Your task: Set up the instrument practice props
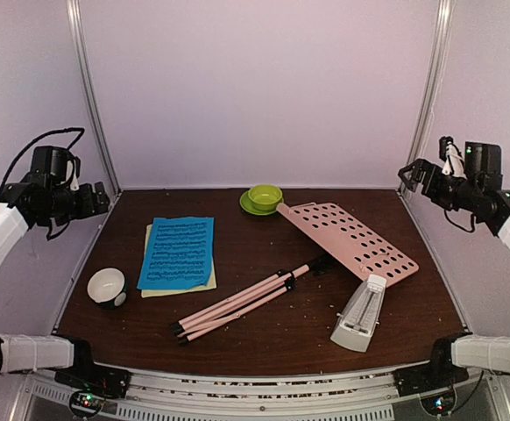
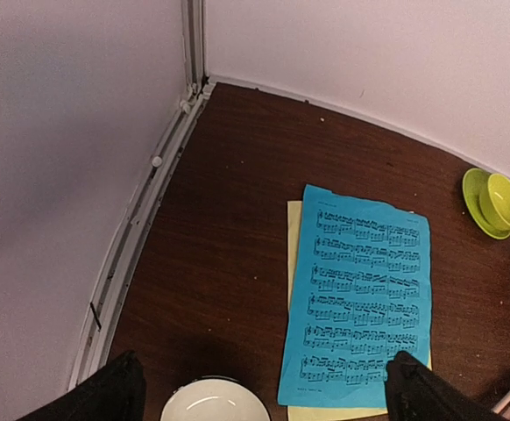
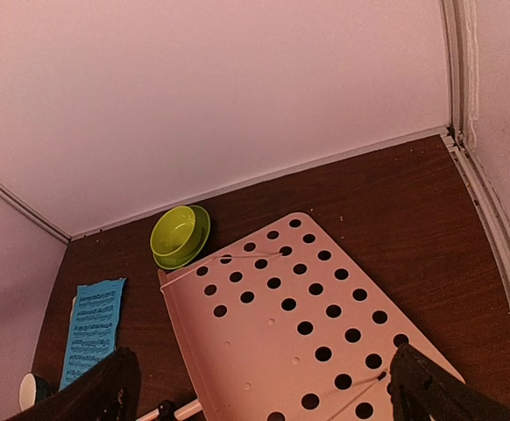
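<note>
My right gripper should move across and down next onto the desk's edge that faces the tripod legs, because that edge is below it and to its left in the top view.
The pink music stand lies flat on the table, its folded tripod legs (image 1: 237, 307) pointing front left and its perforated desk (image 1: 351, 239) at the back right; the desk takes up the lower middle of the right wrist view (image 3: 299, 333). A blue music sheet (image 1: 178, 252) lies on a pale-yellow sheet (image 1: 152, 288) at the left, and both show in the left wrist view (image 2: 360, 298). The white pyramid metronome (image 1: 360, 316) lies tipped at the front right. My left gripper (image 2: 264, 390) hangs open high above the left side. My right gripper (image 3: 264, 390) hangs open high above the desk.
A green cup and saucer (image 1: 263, 198) stand at the back centre, also in the right wrist view (image 3: 179, 235). A small white-and-black bowl (image 1: 108, 287) sits at the front left, below my left gripper (image 2: 216, 403). Pale walls enclose the table on three sides.
</note>
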You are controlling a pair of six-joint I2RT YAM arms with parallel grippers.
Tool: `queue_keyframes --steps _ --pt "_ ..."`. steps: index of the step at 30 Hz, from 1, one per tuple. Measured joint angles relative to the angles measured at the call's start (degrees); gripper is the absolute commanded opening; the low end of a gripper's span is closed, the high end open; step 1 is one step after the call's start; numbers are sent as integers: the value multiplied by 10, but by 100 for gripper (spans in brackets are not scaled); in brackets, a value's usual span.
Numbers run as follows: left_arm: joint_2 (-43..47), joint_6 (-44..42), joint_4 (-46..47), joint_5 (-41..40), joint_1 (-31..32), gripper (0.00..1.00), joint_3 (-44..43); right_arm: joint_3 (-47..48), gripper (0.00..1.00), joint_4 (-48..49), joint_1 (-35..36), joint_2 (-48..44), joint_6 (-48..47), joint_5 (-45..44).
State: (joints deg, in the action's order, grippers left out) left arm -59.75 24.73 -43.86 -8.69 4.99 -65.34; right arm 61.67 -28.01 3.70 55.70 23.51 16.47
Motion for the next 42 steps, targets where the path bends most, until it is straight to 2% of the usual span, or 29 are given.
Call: queue_keyframes --steps 3,9,21,32,42 --pt "-61 -5 5 16 -8 98 -21 69 100 -27 5 83 -13 20" --pt "-121 -19 17 54 -13 98 -26 178 100 -80 43 212 -54 40" --pt "-143 -72 49 164 -13 98 -27 305 98 -214 153 400 -153 45" --pt "-147 -86 83 239 -8 98 -26 337 75 -307 207 515 -214 69" --pt "-156 -85 99 257 -8 98 -17 348 44 -344 235 558 -245 78"
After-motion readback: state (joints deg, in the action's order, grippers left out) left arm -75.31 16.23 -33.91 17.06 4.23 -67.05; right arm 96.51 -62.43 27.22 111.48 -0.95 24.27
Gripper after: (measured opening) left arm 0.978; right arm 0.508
